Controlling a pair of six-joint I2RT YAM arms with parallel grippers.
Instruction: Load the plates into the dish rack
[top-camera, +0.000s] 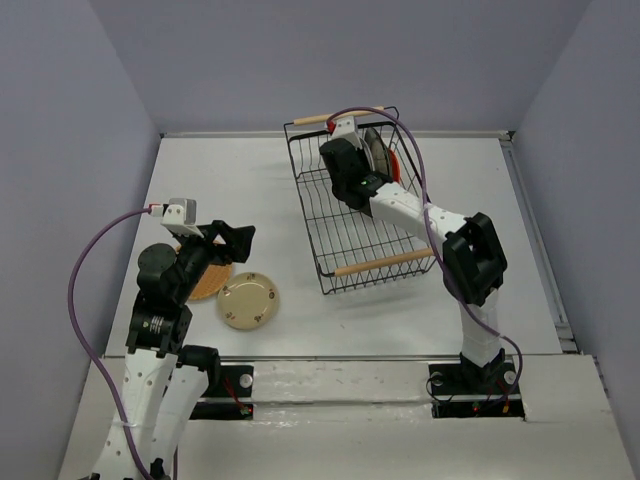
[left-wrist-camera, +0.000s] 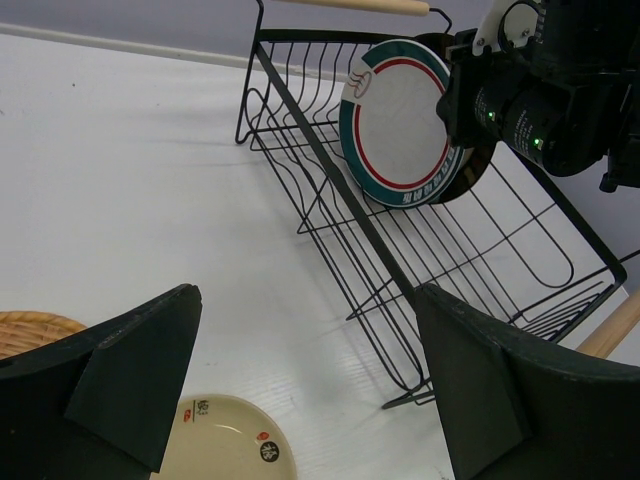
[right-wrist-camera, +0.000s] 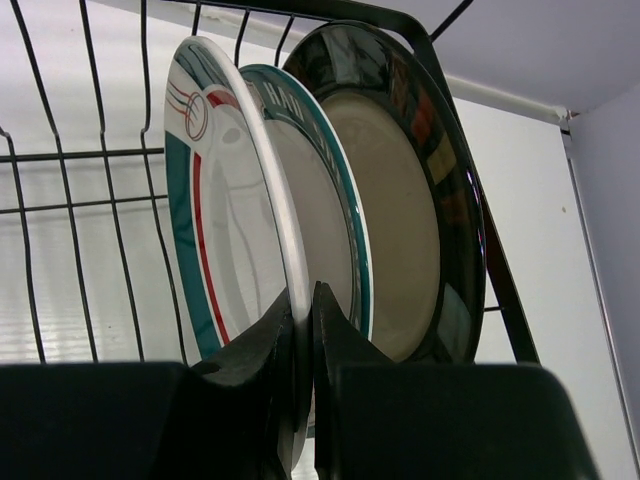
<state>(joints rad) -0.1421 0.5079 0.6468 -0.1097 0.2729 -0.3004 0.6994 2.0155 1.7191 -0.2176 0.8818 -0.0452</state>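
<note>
Next, my right gripper lowers the front teal-striped plate (left-wrist-camera: 400, 120) slightly onto the rack's bottom wires and releases the plate's rim, upright beside the other plates. Those wires lie below the gripper.
The black wire dish rack (top-camera: 305, 185) stands at the centre back. In it, two white teal-striped plates (right-wrist-camera: 215, 200) (right-wrist-camera: 325, 210) and a black-rimmed plate (right-wrist-camera: 400, 230) stand on edge, and an orange edge (top-camera: 397, 165) shows behind them. My right gripper (right-wrist-camera: 305, 310) is inside the rack (right-wrist-camera: 60, 155), shut on the rim of the front teal-striped plate (left-wrist-camera: 400, 120). My left gripper (left-wrist-camera: 305, 330) is open and empty above the table. It hovers just behind a cream plate (top-camera: 248, 300) and a tan-brown plate (top-camera: 205, 285), both lying flat at the left front.
The rack's near wooden handle (top-camera: 383, 263) faces the arms, and the far one (top-camera: 312, 120) is by the back wall. The rack's near wire corner (left-wrist-camera: 330, 190) lies just ahead of my left gripper. Grey walls close in the table on three sides.
</note>
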